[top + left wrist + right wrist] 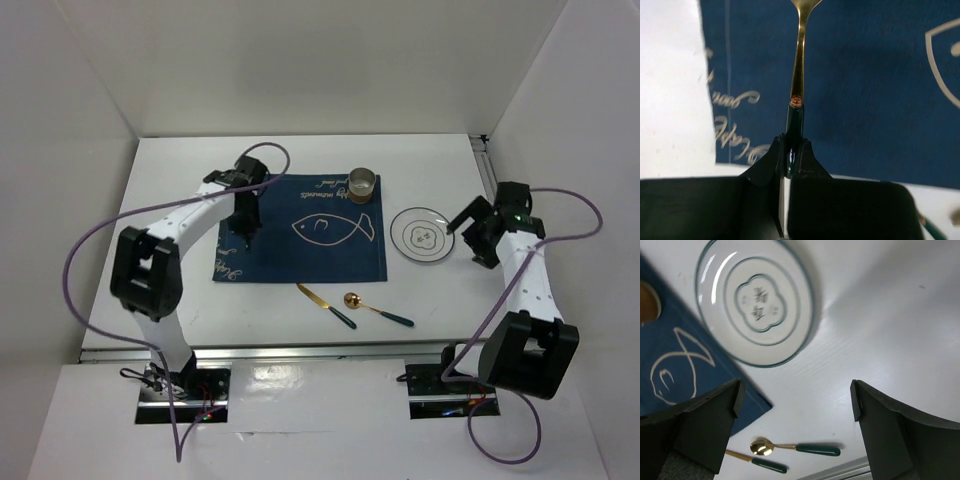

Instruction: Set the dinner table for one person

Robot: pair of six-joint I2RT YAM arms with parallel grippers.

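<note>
I need to lower my left gripper to the plain cloth (255,248) (815,89) beside the lettering below it and let go of the handle, because the utensil hangs above the placemat.
My left gripper (246,232) hangs over the left part of the navy placemat (300,232) and is shut on the dark green handle of a gold utensil (799,75). The utensil's head is cut off by the top of the left wrist view, where the gripper (792,145) shows. My right gripper (462,224) is open and empty, just right of the white plate (418,235) on the white dinner table (180,180). In the right wrist view the gripper (796,390) is above bare table, near the plate (757,300).
A gold cup (362,184) stands on the placemat's far right corner. A gold knife (325,305) and gold spoon (378,310), both green-handled, lie on the table in front of the placemat. A metal rail (488,165) runs along the right edge.
</note>
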